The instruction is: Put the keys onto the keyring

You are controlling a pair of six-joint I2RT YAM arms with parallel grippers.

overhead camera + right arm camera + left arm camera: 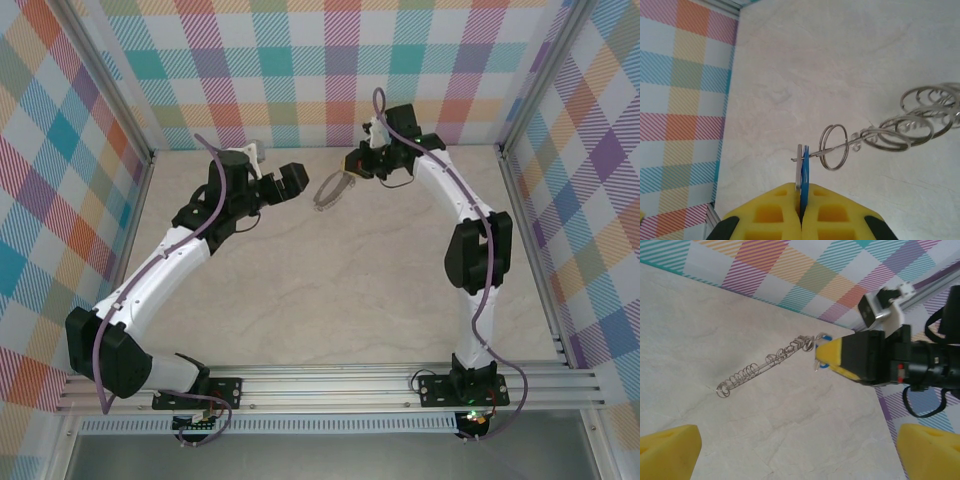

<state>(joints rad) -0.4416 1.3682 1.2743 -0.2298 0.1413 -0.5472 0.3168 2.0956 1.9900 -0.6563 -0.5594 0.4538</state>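
The right gripper retreats from the wall, lowers to the table's bare middle and releases the key (804,165) next, as the keyring already runs through its head.
My right gripper (801,189) is shut on two keys, one silver and one blue, held side by side and edge on above the table. The thin wire end of the keyring (875,137) crosses the keys' heads and pokes out on their left side. Small silver loops (833,146) hang along that wire. In the left wrist view the keyring (765,365) hangs edge on, running down and left from the right gripper's yellow fingertips (832,352), with the blue key (824,365) beside them. My left gripper (800,455) is open and holds nothing, a little left of the keyring (328,190).
Both arms reach toward the back of the marbled table (330,290). The plaid back wall (330,80) stands close behind the grippers. Aluminium posts (525,110) frame the corners, and a rail (330,385) runs along the near edge.
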